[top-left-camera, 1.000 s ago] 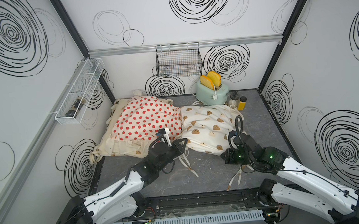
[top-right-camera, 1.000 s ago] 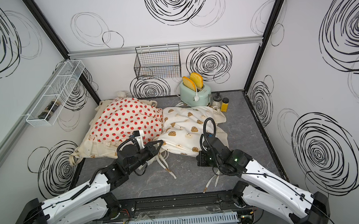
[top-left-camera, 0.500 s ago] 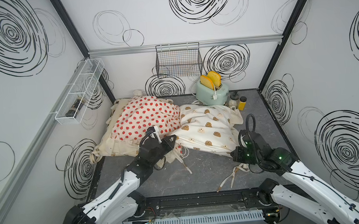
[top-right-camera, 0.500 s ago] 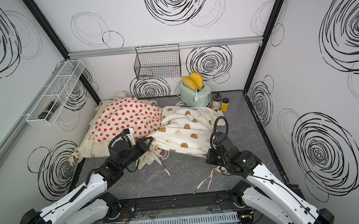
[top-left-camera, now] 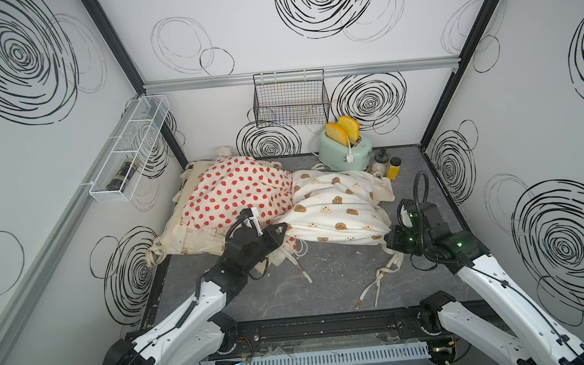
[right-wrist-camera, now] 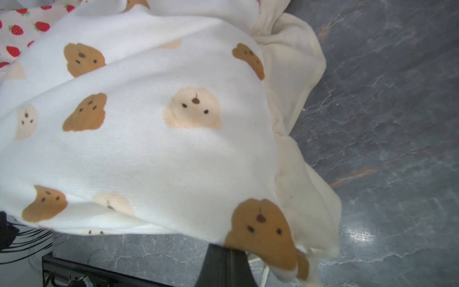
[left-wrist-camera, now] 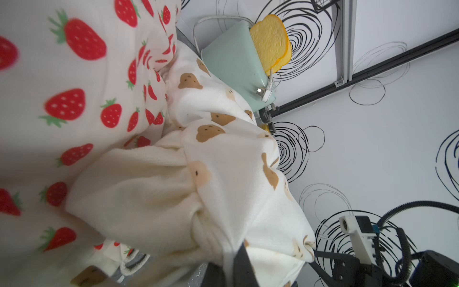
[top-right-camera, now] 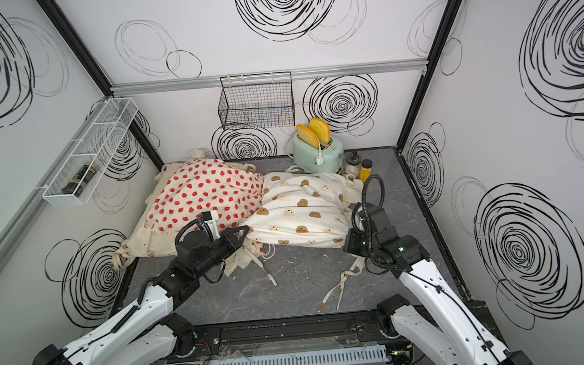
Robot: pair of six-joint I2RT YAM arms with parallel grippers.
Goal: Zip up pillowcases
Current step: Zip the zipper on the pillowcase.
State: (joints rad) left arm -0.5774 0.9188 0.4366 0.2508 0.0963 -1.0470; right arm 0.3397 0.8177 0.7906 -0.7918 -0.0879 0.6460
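My left gripper draws the bunched corner back next, toward my right gripper, clear of the strawberry pillowcase (top-left-camera: 234,195), and then releases it.
The bear-head pillowcase (top-left-camera: 335,208) (top-right-camera: 296,211) lies at mid-table, its near edge stretched between my grippers. My left gripper (top-left-camera: 282,231) (top-right-camera: 243,234) (left-wrist-camera: 231,263) is shut on its near left corner, with fabric pinched between the fingers. My right gripper (top-left-camera: 391,241) (top-right-camera: 349,245) (right-wrist-camera: 227,251) is shut on its near right corner. The strawberry pillowcase (top-left-camera: 234,195) (left-wrist-camera: 74,99) lies to the left, on top of a cream pillowcase (top-left-camera: 188,239). No zipper shows in any view.
A mint toaster (top-left-camera: 345,150) with toast and two small bottles (top-left-camera: 392,168) stand at the back. A black wire basket (top-left-camera: 291,101) hangs on the back wall, a white wire shelf (top-left-camera: 131,149) on the left wall. Loose fabric ties (top-left-camera: 376,280) trail over the grey tabletop.
My right gripper has moved to the right with the bear-head pillowcase's corner, pulling its near edge out wider. The left gripper has shifted slightly left and back, still holding its corner.
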